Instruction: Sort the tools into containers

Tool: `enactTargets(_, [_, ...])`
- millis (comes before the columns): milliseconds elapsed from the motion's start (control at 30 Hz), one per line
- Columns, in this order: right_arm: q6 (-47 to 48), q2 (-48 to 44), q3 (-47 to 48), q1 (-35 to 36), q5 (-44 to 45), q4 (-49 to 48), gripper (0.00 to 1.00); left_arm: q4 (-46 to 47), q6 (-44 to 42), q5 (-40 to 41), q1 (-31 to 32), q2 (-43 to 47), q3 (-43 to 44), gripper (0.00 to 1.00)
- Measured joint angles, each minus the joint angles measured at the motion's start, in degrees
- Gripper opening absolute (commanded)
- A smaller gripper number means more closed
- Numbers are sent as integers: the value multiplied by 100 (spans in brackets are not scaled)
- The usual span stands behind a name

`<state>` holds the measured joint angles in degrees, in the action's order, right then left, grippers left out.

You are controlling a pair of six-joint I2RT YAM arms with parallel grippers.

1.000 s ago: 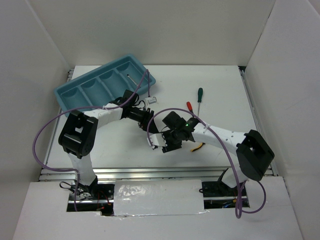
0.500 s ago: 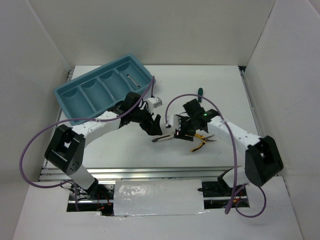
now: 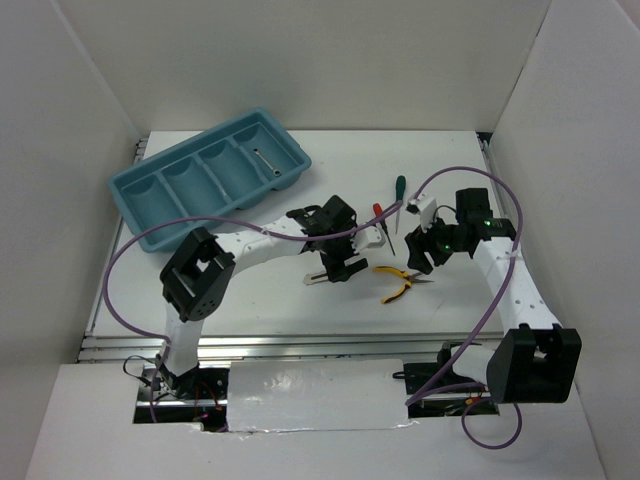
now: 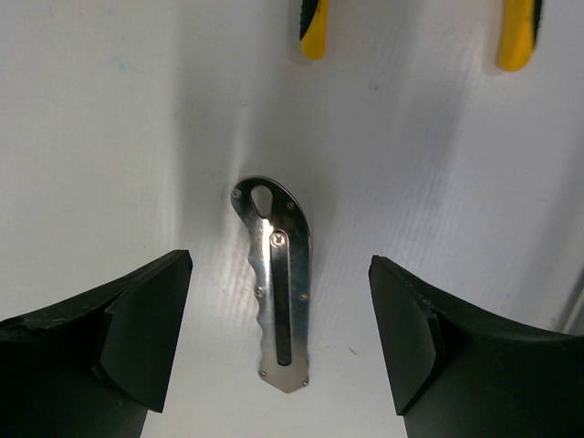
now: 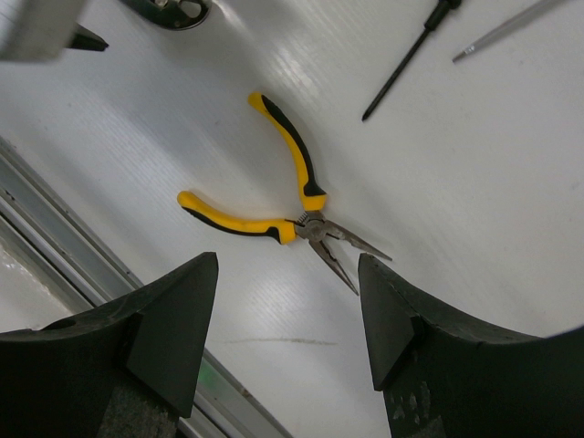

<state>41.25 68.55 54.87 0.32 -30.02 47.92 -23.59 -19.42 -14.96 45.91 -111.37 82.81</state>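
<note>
My open fingers are already lined up on either side of the knife, but they are still above the grey folding knife's slotted body (image 3: pixel 319 277) (image 4: pixel 282 297). I need to move my left gripper straight down over it next.
The grey folding knife (image 4: pixel 278 292) lies flat on the table between my left gripper's (image 4: pixel 278 266) open fingers, which do not touch it. In the top view the left gripper (image 3: pixel 337 264) hovers over the knife (image 3: pixel 318 277) at mid-table. The yellow-handled pliers (image 5: pixel 274 205) lie just ahead of my open, empty right gripper (image 5: pixel 287 274); in the top view they (image 3: pixel 398 284) sit left of and below that gripper (image 3: pixel 426 254). The green-handled screwdriver (image 3: pixel 399 190) and red-handled screwdriver (image 3: pixel 380 214) lie behind them. The thin silver rod (image 3: pixel 263 160) lies in the rightmost compartment of the light blue tray (image 3: pixel 135 200).
The tray stands at the back left, tilted, and its other compartments look empty. White walls close in the table on three sides. A metal rail (image 3: pixel 300 345) runs along the near edge. Purple cables loop above both arms.
My right gripper has drawn back to the right, away from the knife, uncovering the pliers. My left gripper has swung right and now sits over the knife.
</note>
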Motion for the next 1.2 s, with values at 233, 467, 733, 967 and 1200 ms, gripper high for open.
enactTargets(233, [-79,-407,-162,-424,-356,136,71,-817,-319,643,186,-824,1060,91])
enactTargets(467, [44,-525,-282,-632,-549,212,71,-1237,-323,1132,317,-1021,1235,92])
enactTargets(733, [212,-520,-282,-811,-693,275,71,-1351,-286,1255,380,-1110,1095,80])
enactTargets(967, [254,-507,-282,-826,-752,363,71,-1215,-271,1261,389,-1012,887,41])
enactTargets(1200, [247,-525,-282,-815,-776,407,71,-1246,-179,1263,396,-970,881,24])
